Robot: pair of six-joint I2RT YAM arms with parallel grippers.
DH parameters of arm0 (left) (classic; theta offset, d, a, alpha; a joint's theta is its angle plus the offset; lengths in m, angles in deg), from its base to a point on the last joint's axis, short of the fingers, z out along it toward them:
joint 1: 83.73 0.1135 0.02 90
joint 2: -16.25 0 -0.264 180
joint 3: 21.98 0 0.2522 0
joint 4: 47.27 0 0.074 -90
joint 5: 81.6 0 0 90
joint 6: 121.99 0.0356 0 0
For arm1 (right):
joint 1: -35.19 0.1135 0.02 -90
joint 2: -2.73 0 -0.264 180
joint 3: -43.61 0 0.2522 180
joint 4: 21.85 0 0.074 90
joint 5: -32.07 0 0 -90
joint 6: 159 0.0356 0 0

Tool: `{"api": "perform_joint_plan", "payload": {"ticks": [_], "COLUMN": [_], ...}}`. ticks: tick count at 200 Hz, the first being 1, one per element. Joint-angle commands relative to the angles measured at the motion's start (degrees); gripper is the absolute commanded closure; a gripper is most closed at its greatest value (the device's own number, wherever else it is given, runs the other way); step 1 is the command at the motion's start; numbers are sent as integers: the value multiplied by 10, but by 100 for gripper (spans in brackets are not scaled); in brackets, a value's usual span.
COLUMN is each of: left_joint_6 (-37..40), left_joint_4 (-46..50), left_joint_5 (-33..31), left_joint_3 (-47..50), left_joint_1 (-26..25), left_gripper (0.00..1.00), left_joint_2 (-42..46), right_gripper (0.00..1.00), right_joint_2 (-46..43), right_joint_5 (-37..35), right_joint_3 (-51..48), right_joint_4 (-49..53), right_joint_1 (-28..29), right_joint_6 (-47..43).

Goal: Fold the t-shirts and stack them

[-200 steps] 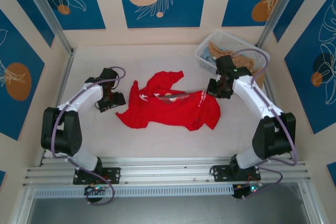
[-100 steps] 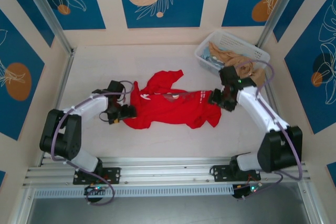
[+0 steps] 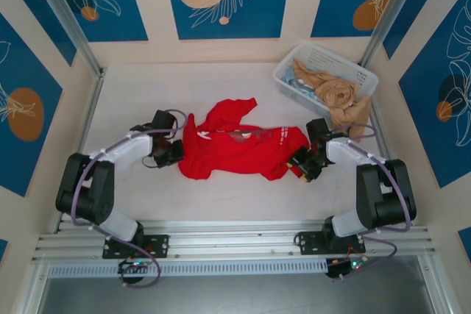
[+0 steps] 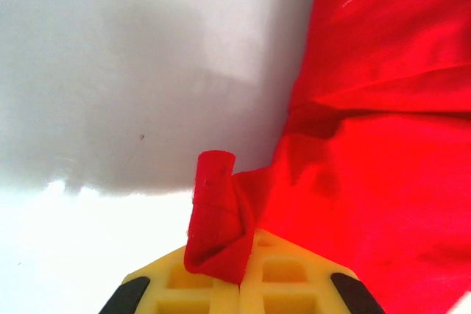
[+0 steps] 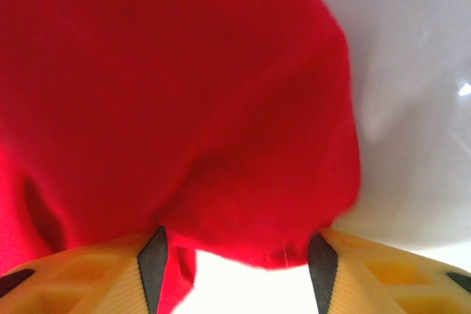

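Note:
The shirt lies crumpled, so my left gripper moves up and outward next, away from my right gripper. It then releases the fold high over the bare white table.
A crumpled bright red t-shirt lies mid-table, its print partly folded in. My left gripper is at the shirt's left edge. In the left wrist view the yellow fingers are shut on a rolled fold of red t-shirt cloth. My right gripper sits at the shirt's right lower corner. In the right wrist view it stands open, jaws wide apart, with the hem of the red t-shirt between them.
A white lattice basket stands at the back right with tan cloth spilling over its near rim, just behind the right arm. Bare white table surrounds the shirt. Metal posts and walls close in the sides.
The left gripper came in to the shirt's left edge and closed on a fold. The right gripper slid toward the near side along the shirt's right edge. The shirt bunched narrower.

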Motion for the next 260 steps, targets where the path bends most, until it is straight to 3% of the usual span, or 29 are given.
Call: {"api": "perform_joint_plan", "payload": {"ticks": [1,10,27,47,89,159,227,260], "left_joint_6": [-31,-35,-48,-59,-81,-81,-53,-43], "left_joint_4": [15,21,28,45,56,39,-54,-61], "left_joint_5": [-18,-19,-21,-46,-119,-167,-196,-193], "left_joint_3": [-36,-44,-63,-102,-220,-434,-466,-554], "left_joint_1": [2,3,11,23,42,84,86,86], "left_gripper": [100,100,100,100,100,100,100,100], "left_joint_2": [46,57,78,108,148,156,308,286], "right_gripper": [48,54,84,100,100,100,100,100], "right_joint_2": [38,51,59,32,-59,-86,-285,-303], "right_joint_5": [13,16,-5,-43,-86,-104,-46,-23], "right_joint_3": [16,29,58,85,189,451,435,462], "right_joint_4": [-45,-49,-18,26,102,128,6,-12], "right_joint_1": [-7,-6,-5,-4,2,23,44,32], "right_joint_6": [25,18,10,-2,-70,-146,-184,-184]}}
